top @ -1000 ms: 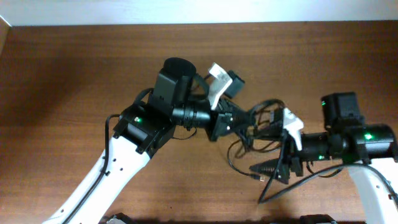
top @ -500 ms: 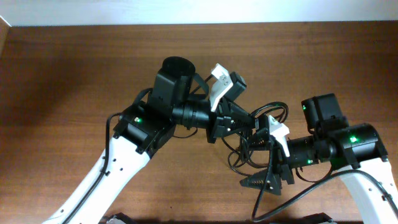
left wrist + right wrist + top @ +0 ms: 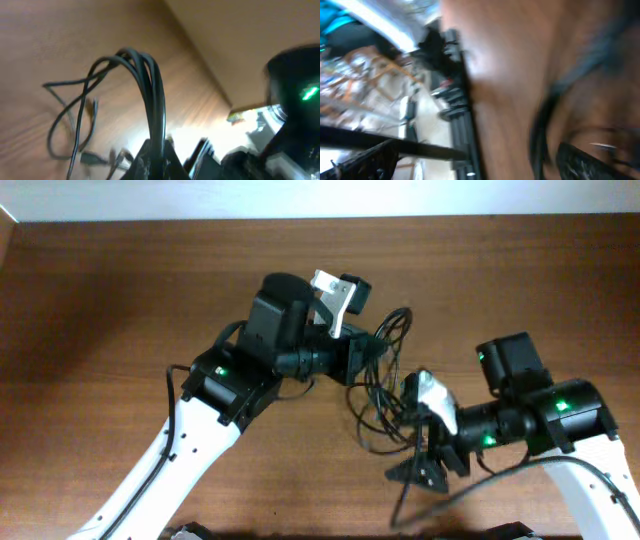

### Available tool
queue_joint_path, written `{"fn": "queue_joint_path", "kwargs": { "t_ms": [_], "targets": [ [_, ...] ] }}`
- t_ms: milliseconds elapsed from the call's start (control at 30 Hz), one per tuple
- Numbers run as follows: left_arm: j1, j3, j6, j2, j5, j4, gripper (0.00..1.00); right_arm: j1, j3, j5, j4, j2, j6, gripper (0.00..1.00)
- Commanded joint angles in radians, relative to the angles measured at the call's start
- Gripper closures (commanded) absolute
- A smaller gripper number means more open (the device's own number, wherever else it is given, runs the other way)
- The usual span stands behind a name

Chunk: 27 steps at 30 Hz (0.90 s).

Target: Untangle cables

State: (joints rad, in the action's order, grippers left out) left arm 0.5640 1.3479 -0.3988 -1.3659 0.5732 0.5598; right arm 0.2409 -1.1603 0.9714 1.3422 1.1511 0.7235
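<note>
My left gripper goes left in the overhead view next and then down to release the cables, as bare tabletop lies clear of my right gripper.
The cables (image 3: 385, 385) are thin black cords in a tangled bunch of loops at the table's middle. My left gripper (image 3: 366, 352) is shut on several strands of them. In the left wrist view the strands (image 3: 148, 75) arch up out of the closed jaws (image 3: 159, 156), and loose loops with small plug ends (image 3: 89, 158) hang toward the table. My right gripper (image 3: 420, 465) is open just below and right of the bunch, holding nothing. The right wrist view is blurred; a dark cable (image 3: 540, 127) shows between the spread fingers (image 3: 592, 160).
The wooden table (image 3: 100, 310) runs left and far of the arms. The thicker black cable (image 3: 470, 485) of the right arm trails to the front edge. The table's edge and the room beyond show in the right wrist view (image 3: 460, 95).
My left gripper has drawn back up and left with the strands, stretching the loops upward. My right gripper has moved left and slightly nearer the front, staying open.
</note>
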Motion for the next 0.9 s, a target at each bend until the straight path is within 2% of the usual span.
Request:
{"fn": "queue_joint_path", "kwargs": {
  "t_ms": [0,33,100,233,300,400,433,500,533,600,633,667,700,733,767,800,833,867],
  "targets": [
    [-0.007,0.014,0.106,0.008,-0.013,0.082,1.0,-0.091,-0.002,-0.22,-0.074,0.001,-0.31,0.01],
    [-0.007,0.014,0.106,0.008,-0.024,0.103,1.0,-0.123,-0.001,-0.255,-0.095,0.001,-0.389,0.01],
    [-0.006,0.014,0.097,0.008,-0.076,0.131,1.0,-0.137,-0.001,-0.247,-0.113,0.001,-0.444,0.01],
    [-0.006,0.014,0.098,0.008,-0.048,0.129,1.0,-0.137,-0.002,0.024,-0.129,0.001,-0.444,0.01],
    [-0.006,0.014,0.098,0.008,-0.038,0.129,1.0,-0.137,-0.002,0.023,-0.151,0.001,-0.444,0.01],
    [-0.007,0.016,0.102,0.032,-0.035,0.13,1.0,-0.137,-0.002,-0.167,-0.154,0.001,-0.528,0.01],
    [-0.007,0.023,0.103,0.059,-0.035,0.129,1.0,-0.137,-0.002,-0.32,-0.155,0.001,-0.634,0.01],
    [-0.007,0.041,0.194,0.159,-0.038,0.124,1.0,-0.137,-0.002,-0.549,-0.166,0.001,-0.814,0.01],
    [-0.014,0.041,0.235,0.207,-0.089,0.118,1.0,-0.137,-0.001,-0.612,-0.166,0.001,-0.861,0.01],
    [-0.053,0.041,0.24,0.304,-0.378,0.132,1.0,-0.137,-0.001,-0.644,-0.166,0.001,-0.875,0.01],
    [-0.072,0.041,0.24,0.354,-0.694,0.148,1.0,-0.137,-0.001,-0.647,-0.166,0.001,-0.875,0.01],
    [-0.076,0.041,0.24,0.375,-0.895,0.164,1.0,-0.137,-0.002,-0.652,-0.166,0.001,-0.875,0.01],
    [-0.076,0.041,0.24,0.399,-1.173,0.184,1.0,-0.137,-0.002,-0.652,-0.167,0.001,-0.875,0.01],
    [-0.076,0.041,0.24,0.408,-1.347,0.203,1.0,-0.137,-0.002,-0.656,-0.17,0.001,-0.875,0.01],
    [-0.076,0.041,0.24,0.408,-1.428,0.238,1.0,-0.137,-0.001,-0.655,-0.177,0.001,-0.875,0.01],
    [-0.076,0.04,0.24,0.4,-1.407,0.281,1.0,-0.137,-0.001,-0.655,-0.181,0.001,-0.875,0.01],
    [-0.076,0.04,0.24,0.382,-1.253,0.325,1.0,-0.137,-0.002,-0.655,-0.182,0.001,-0.875,0.01],
    [-0.076,0.04,0.251,0.358,-1.033,0.349,1.0,-0.137,-0.001,-0.655,-0.182,0.001,-0.875,0.01]
  ]
}}
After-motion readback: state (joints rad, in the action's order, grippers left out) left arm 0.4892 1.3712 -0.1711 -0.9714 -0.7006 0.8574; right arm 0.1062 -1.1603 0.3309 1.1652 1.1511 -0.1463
